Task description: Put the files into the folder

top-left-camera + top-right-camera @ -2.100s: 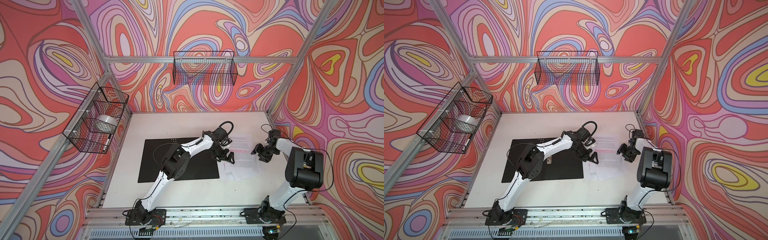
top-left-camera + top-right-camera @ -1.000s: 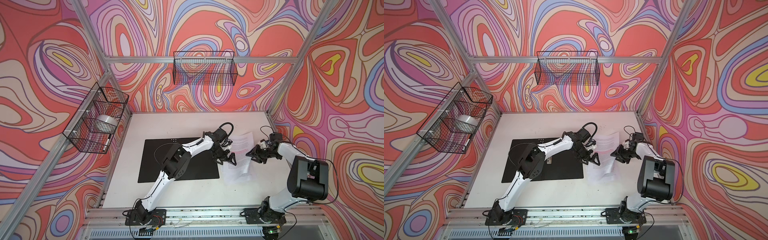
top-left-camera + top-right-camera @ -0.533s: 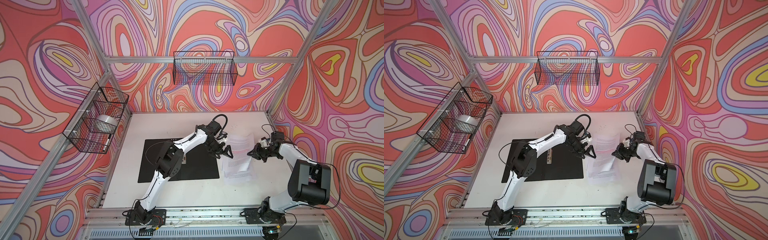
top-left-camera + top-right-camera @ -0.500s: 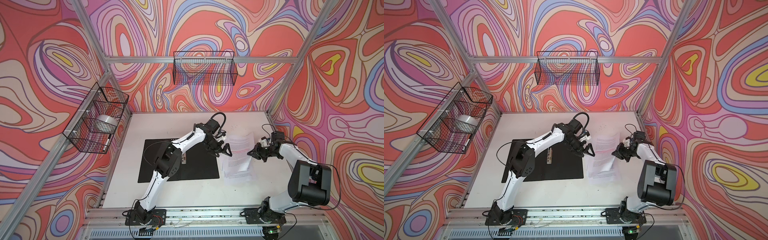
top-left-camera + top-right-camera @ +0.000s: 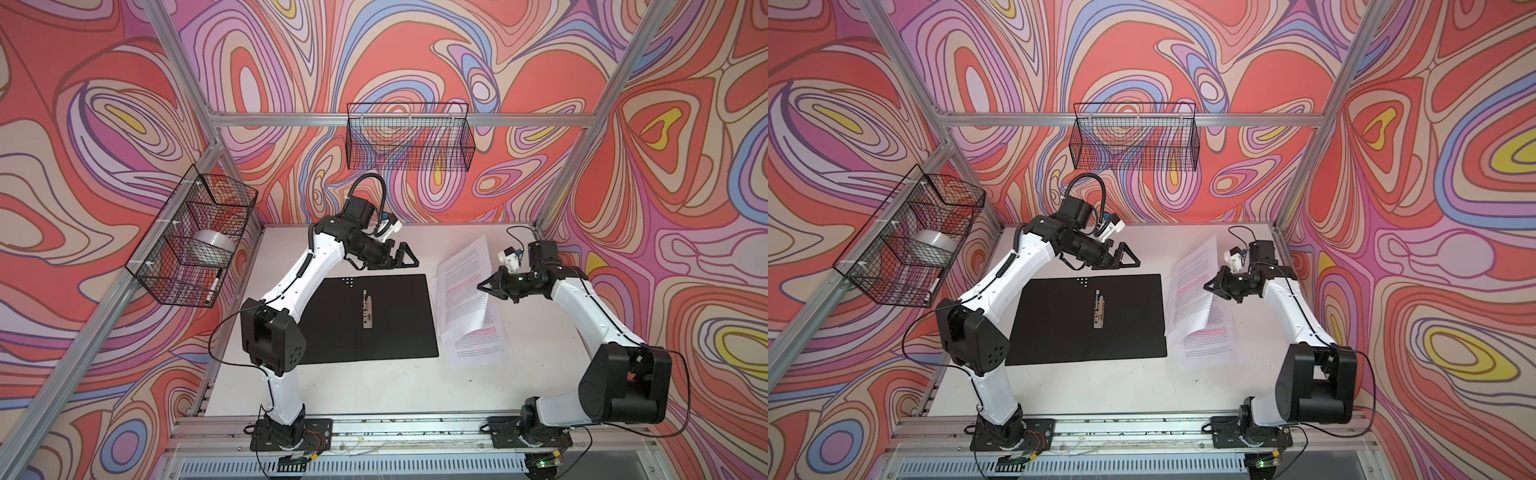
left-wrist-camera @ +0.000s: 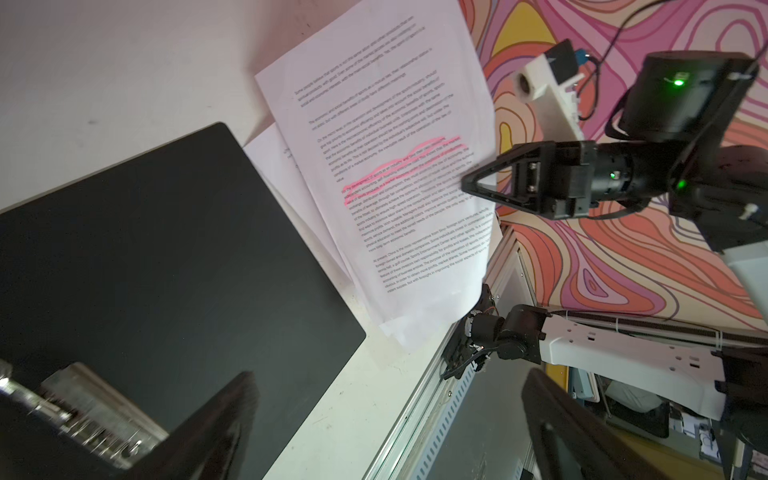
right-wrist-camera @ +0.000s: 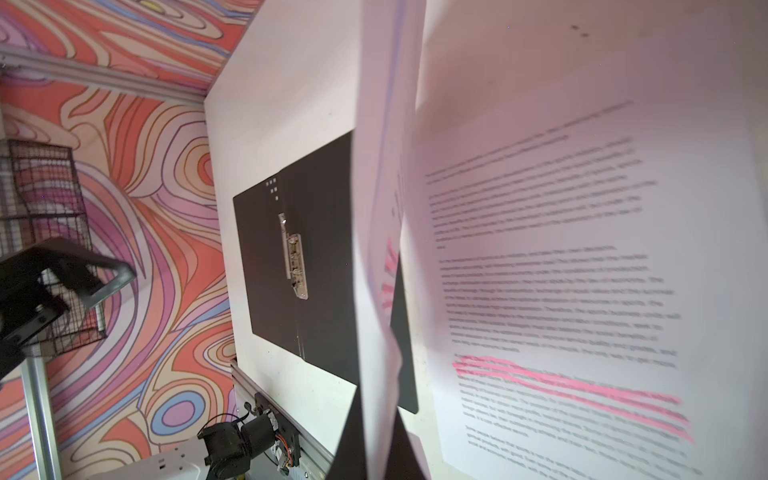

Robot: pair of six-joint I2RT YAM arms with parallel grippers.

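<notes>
My right gripper needs to move down toward the metal clip (image 5: 367, 309) next and let go of the sheet. The folder's half by the files is to the left of the gripper, past the sheet.
The folder (image 5: 395, 316) (image 5: 1129, 316) lies open and flat, black inside up, with its metal clip (image 5: 367, 309) (image 7: 294, 259) along the spine. To its right are the files, white sheets with black text and pink highlighting. My right gripper (image 5: 482, 286) (image 7: 376, 436) is shut on the right edge of one sheet (image 5: 461, 286) (image 6: 395, 166), which stands lifted and tilted. At least one more sheet (image 5: 482, 347) (image 7: 561, 270) lies flat under it. My left gripper (image 5: 405, 259) (image 6: 386, 399) hangs open and empty above the folder's far edge.
A wire basket (image 5: 195, 245) holding a bowl hangs on the left wall. Another wire basket (image 5: 409, 141) hangs on the back wall. An aluminium rail (image 5: 395, 424) with both arm bases runs along the table's front edge.
My right gripper has shut on a sheet's edge and raised it off the table. My left arm has pulled back from the sheets to the folder's far edge, uncovering the clip.
</notes>
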